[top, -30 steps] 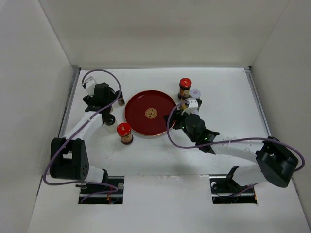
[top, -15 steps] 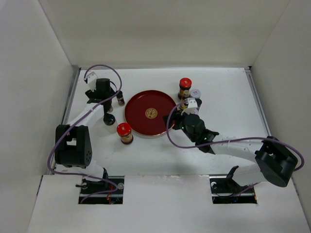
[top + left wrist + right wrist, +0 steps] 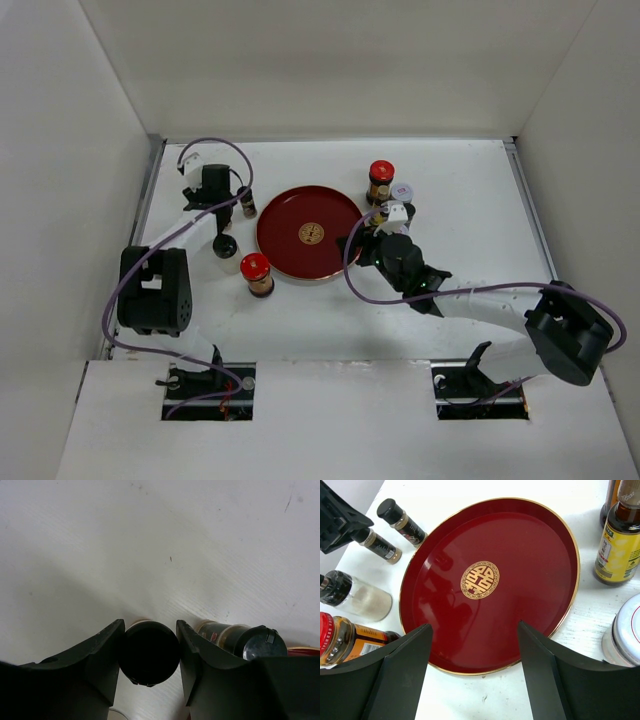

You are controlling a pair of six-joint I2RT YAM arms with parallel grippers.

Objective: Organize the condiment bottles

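I should next lift the dark bottle to the tray [image 3: 310, 232] with my left gripper and then lower it inside the tray's far rim.
My left gripper [image 3: 150, 630] is shut on the black cap [image 3: 150, 653] of a small dark condiment bottle [image 3: 379, 545] standing left of the round red tray [image 3: 310, 232]. A second black-capped bottle [image 3: 231, 637] stands right beside it, outside the jaws. My right gripper [image 3: 474, 630] hangs open over the tray's near rim, holding nothing. Near the tray's left side stand a clear black-capped jar [image 3: 362, 598] and an amber red-lidded bottle [image 3: 257, 273]. Right of the tray are a gold-capped bottle with a yellow label [image 3: 618, 542], a white-lidded jar [image 3: 624, 636] and another red-lidded bottle [image 3: 380, 181].
White walls [image 3: 90, 150] close in the table on the left, back and right. The left cluster of bottles sits close to the tray's left rim. The tray [image 3: 520, 545] carries nothing, only its gold emblem [image 3: 479, 580].
My left gripper has shifted slightly back over the small bottles and shut on the black cap. The right arm has stayed where it was.
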